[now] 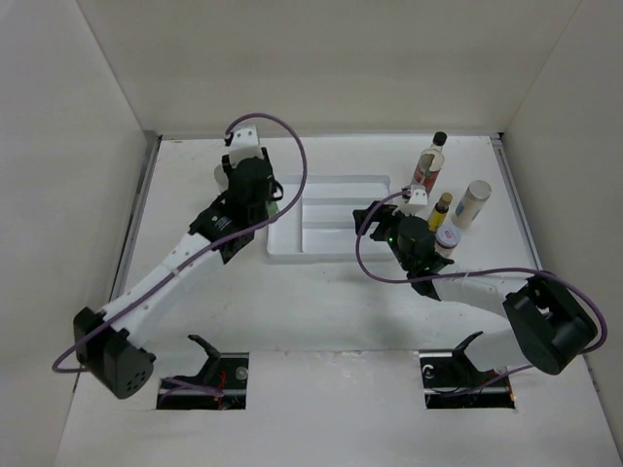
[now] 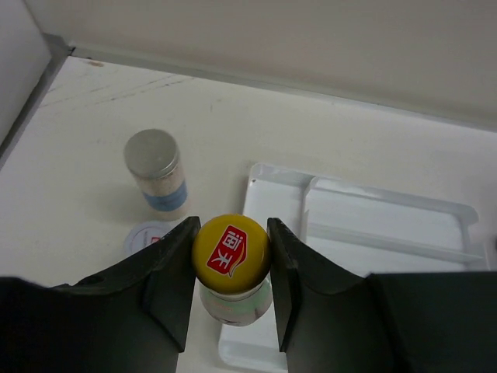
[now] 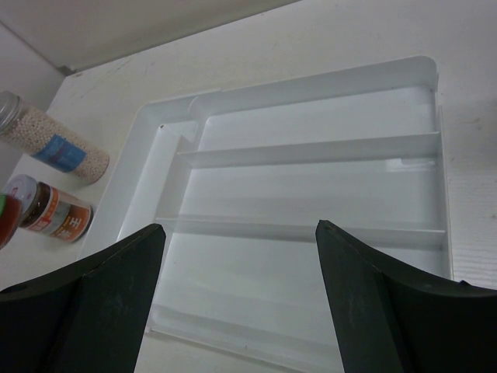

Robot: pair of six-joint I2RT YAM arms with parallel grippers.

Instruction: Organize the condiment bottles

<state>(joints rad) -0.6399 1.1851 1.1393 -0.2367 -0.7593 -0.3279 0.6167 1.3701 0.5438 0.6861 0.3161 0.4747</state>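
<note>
I need to carry the bottle with my left gripper across to the narrow compartment's empty far end [image 1: 291, 187] [image 2: 277, 191], to the right and slightly up in the top view. Then I will lower the bottle and let go.
My left gripper [image 2: 231, 233] is shut on the yellow cap of a clear bottle [image 2: 231, 252], at the left edge of the white divided tray [image 2: 365, 225]. In the top view this gripper [image 1: 274, 208] is at the tray's [image 1: 331, 185] left side. A silver-capped jar of white grains [image 2: 159, 171] and a white-lidded jar [image 2: 146, 237] stand just left of it. My right gripper [image 3: 239, 227] is open and empty over the tray's [image 3: 311, 256] right part. A black-capped bottle [image 1: 431, 161], a white shaker [image 1: 474, 204], a tiny yellow bottle [image 1: 441, 209] and a white-lidded jar [image 1: 448, 236] stand right of the tray.
White walls close in the table on the left, back and right. The right wrist view shows the grain jar [image 3: 54, 146] and a red-labelled jar [image 3: 50, 211] past the tray's left side. The right arm [image 1: 467, 287] lies across the table's near right.
</note>
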